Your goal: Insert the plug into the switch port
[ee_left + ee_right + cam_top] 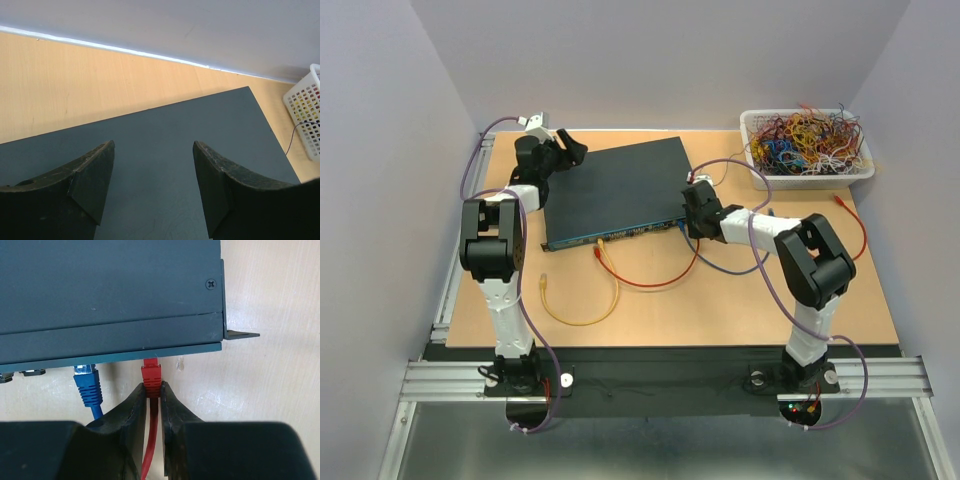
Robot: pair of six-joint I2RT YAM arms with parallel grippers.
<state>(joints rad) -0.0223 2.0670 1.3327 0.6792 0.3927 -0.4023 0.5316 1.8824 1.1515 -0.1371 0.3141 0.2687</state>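
Part of the red plug's tip still shows outside, so my right gripper needs to push outward and press the plug further under the box's front edge [150, 356], then let go of it.
The dark teal switch box [615, 190] lies mid-table; its top also fills the left wrist view [160, 150] and the right wrist view [110, 290]. My right gripper [152, 390] is shut on the red plug [151, 376], whose tip is under the box's front edge near its right end; the port itself is hidden under the overhang. A blue plug [87, 382] sits in the front face just left of it. In the top view my right gripper [692, 215] is at the box's front right corner. My left gripper [152, 150] is open and empty over the box's far left part [560, 150].
A white mesh basket [807, 145] of coloured wires stands at the back right. A red cable [660, 280] and a yellow cable [582, 305] loop on the table in front of the box. A metal mounting bracket [240, 333] sticks out at the box's right corner.
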